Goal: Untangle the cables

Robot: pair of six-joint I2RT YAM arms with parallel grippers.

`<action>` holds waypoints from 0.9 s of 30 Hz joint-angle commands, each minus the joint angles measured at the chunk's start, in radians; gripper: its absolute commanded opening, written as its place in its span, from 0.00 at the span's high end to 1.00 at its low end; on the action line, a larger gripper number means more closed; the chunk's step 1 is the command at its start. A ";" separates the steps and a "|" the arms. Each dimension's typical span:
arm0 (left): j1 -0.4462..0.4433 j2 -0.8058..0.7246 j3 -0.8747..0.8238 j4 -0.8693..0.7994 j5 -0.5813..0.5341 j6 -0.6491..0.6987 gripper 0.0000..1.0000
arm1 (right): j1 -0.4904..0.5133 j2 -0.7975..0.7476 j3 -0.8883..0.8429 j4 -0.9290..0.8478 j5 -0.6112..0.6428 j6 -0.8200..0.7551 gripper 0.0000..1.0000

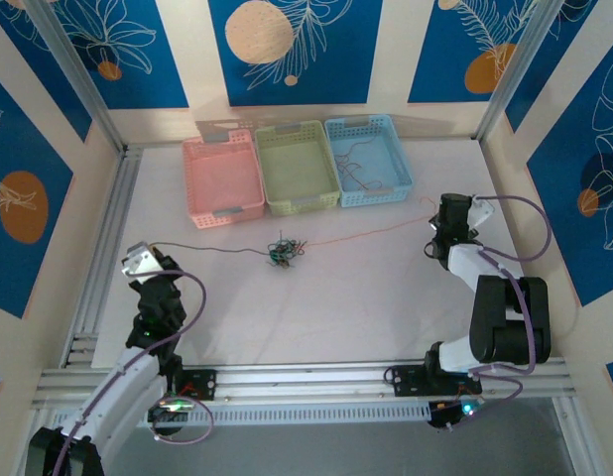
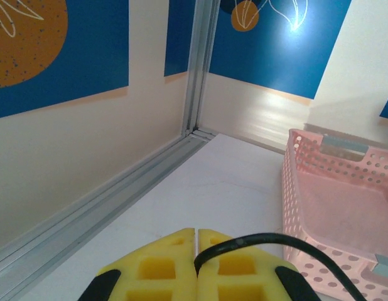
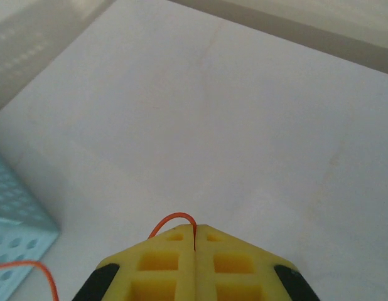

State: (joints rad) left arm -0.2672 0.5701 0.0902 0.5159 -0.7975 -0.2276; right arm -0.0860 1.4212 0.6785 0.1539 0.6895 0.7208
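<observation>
The orange cable is straight, so my right gripper will next move slightly toward the open tabletop beside it, away from the cable clump, and release the cable.
The cables point(image 1: 285, 253) form a small dark, red and green clump in the middle of the table. A dark cable point(image 1: 207, 249) runs from the clump leftward to my left gripper point(image 1: 148, 253). In the left wrist view that gripper point(image 2: 196, 233) is shut on this black cable point(image 2: 275, 241), which loops out to the right over the yellow finger. An orange cable point(image 1: 366, 236) stretches from the clump rightward to my right gripper point(image 1: 437, 230). In the right wrist view that gripper point(image 3: 194, 229) is shut on the orange cable point(image 3: 172, 219), which arcs out to the left.
Three baskets stand in a row at the back: pink point(image 1: 225, 213), green point(image 1: 305, 203) and blue point(image 1: 381, 195); the blue one has a few thin cables in it. The pink basket point(image 2: 332, 182) lies just right of my left gripper. A blue basket corner point(image 3: 18, 213) is left of my right gripper.
</observation>
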 commanded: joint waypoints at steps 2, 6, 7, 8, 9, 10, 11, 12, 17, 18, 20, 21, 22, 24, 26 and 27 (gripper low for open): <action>0.017 -0.015 -0.009 0.007 -0.050 -0.015 1.00 | -0.032 -0.015 0.031 -0.069 0.094 0.067 1.00; 0.019 -0.016 -0.010 0.006 -0.050 -0.016 1.00 | -0.035 -0.012 0.031 -0.067 0.075 0.076 1.00; 0.019 -0.015 -0.009 0.005 -0.047 -0.016 1.00 | -0.035 -0.012 0.031 -0.063 0.065 0.072 1.00; 0.020 -0.013 -0.010 0.006 -0.042 -0.017 1.00 | -0.033 -0.012 0.031 -0.056 0.052 0.065 1.00; 0.020 -0.012 -0.008 0.007 -0.038 -0.016 1.00 | -0.029 -0.011 0.029 -0.046 0.040 0.062 1.00; 0.020 -0.009 -0.008 0.008 -0.034 -0.015 1.00 | -0.024 -0.010 0.028 -0.039 0.030 0.058 1.00; 0.020 -0.007 -0.007 0.011 -0.027 -0.014 1.00 | -0.019 -0.005 0.032 -0.034 0.012 0.047 1.00; 0.021 -0.002 -0.007 0.017 -0.017 -0.010 1.00 | -0.016 -0.002 0.036 -0.025 -0.011 0.038 1.00; 0.021 0.054 0.002 0.053 0.046 0.017 1.00 | 0.045 0.037 0.099 -0.015 -0.067 -0.078 1.00; 0.021 0.061 0.004 0.055 0.048 0.019 1.00 | 0.060 0.039 0.106 -0.015 -0.058 -0.096 1.00; 0.021 0.065 0.006 0.055 0.055 0.019 1.00 | 0.071 0.043 0.111 -0.013 -0.062 -0.107 0.97; 0.022 0.064 0.006 0.054 0.058 0.018 1.00 | 0.074 0.045 0.115 -0.013 -0.069 -0.107 0.89; 0.022 0.063 0.005 0.054 0.059 0.018 1.00 | 0.075 0.048 0.117 -0.018 -0.071 -0.107 0.80; 0.022 0.065 0.005 0.055 0.062 0.019 1.00 | 0.081 0.060 0.136 -0.043 -0.067 -0.106 0.64; 0.021 0.069 0.006 0.056 0.067 0.020 1.00 | 0.087 0.070 0.153 -0.065 -0.055 -0.107 0.58; 0.022 0.070 0.007 0.056 0.070 0.022 1.00 | 0.089 0.071 0.158 -0.070 -0.048 -0.106 0.55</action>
State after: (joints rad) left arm -0.2573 0.6411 0.0883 0.5381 -0.7441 -0.2260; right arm -0.0055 1.4815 0.8017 0.1078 0.6212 0.6273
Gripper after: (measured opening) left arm 0.058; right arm 0.436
